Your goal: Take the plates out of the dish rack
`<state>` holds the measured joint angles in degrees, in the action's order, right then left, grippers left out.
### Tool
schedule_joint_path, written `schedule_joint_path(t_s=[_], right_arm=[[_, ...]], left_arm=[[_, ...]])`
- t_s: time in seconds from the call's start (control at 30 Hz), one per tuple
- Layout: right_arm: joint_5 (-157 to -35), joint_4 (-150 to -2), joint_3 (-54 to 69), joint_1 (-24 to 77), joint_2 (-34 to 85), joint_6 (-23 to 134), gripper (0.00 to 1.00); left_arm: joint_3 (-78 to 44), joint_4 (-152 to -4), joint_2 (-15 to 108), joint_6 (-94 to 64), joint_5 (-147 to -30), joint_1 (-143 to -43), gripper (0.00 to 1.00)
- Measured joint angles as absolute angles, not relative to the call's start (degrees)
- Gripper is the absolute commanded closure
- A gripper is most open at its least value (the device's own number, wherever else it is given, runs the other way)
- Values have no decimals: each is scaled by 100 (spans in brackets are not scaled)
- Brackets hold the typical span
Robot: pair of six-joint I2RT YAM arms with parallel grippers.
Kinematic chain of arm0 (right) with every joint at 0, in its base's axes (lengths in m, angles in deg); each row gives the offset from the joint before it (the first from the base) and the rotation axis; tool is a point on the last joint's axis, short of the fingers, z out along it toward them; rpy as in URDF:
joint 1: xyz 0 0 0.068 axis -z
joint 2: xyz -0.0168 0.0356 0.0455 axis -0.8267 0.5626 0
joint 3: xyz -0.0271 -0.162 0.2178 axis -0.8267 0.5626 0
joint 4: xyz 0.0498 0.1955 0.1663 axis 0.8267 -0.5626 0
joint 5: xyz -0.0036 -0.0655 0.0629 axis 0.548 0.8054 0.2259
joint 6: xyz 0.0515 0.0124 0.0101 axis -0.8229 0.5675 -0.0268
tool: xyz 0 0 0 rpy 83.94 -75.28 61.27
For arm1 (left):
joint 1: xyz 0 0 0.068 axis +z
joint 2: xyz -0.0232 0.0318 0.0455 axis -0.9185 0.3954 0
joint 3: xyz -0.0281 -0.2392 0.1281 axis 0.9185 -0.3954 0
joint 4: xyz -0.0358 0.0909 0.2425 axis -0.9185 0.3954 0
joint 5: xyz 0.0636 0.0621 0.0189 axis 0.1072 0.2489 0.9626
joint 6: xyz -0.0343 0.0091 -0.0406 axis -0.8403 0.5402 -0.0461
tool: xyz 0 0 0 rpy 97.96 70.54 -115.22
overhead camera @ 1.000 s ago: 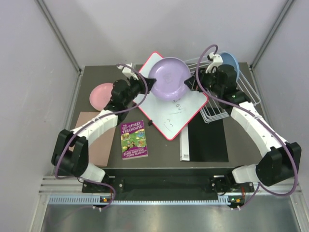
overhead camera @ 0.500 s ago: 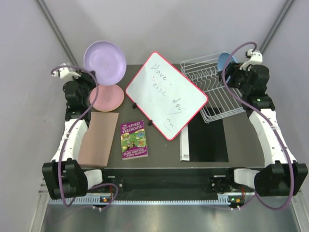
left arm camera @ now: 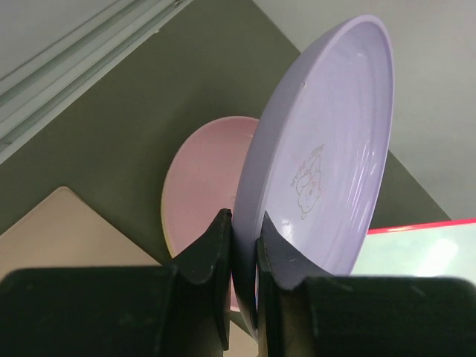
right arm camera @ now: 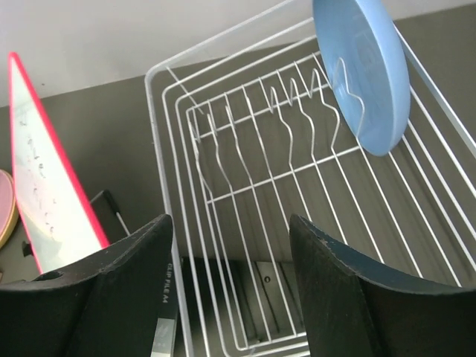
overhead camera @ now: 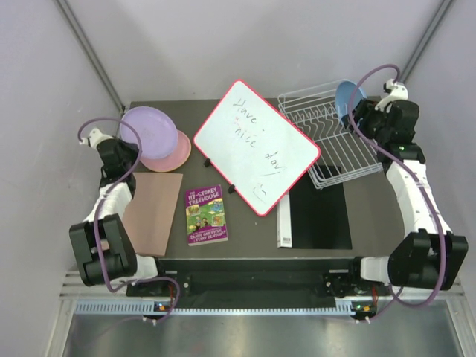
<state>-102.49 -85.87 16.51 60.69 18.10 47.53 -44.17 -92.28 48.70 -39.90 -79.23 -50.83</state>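
The robot's left gripper will next move the lilac plate (overhead camera: 147, 128), which is off-centre above the pink plate, toward the whiteboard, and then lower it onto the pink plate.
My left gripper (overhead camera: 125, 149) (left arm camera: 244, 223) is shut on the rim of the lilac plate (overhead camera: 147, 128) (left arm camera: 327, 149). It holds the plate tilted just over the pink plate (overhead camera: 172, 152) (left arm camera: 204, 201), which lies flat at the table's far left. The light blue plate (overhead camera: 347, 98) (right arm camera: 364, 74) stands on edge between tines at the far end of the white wire dish rack (overhead camera: 327, 141) (right arm camera: 245, 149). My right gripper (overhead camera: 366, 115) (right arm camera: 232, 219) hovers open over the rack, beside the blue plate, with nothing between its fingers.
A red-rimmed whiteboard (overhead camera: 256, 145) lies askew in the middle, touching the rack's left side. A book (overhead camera: 206, 216) and a brown board (overhead camera: 152, 212) lie front left. A black clip file (overhead camera: 320, 216) with a white strip (overhead camera: 283, 223) along it lies front right.
The left arm has swung the lilac plate from over the whiteboard to the far left and lowered it over the pink plate. The right arm pulled back to the rack's right end.
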Motion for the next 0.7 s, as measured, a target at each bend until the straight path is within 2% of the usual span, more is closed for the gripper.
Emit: schedule_joint_path(t_s=[0.63, 0.7], right_arm=[[-10498, -8489, 1341, 6351, 2503, 4716, 36], [-10496, -8506, 1275, 6354, 2558, 4714, 36]], left_arm=[[-4432, -9396, 6018, -4010, -8303, -5020, 100], [-4432, -9411, 6142, -4043, -8366, -5020, 76]])
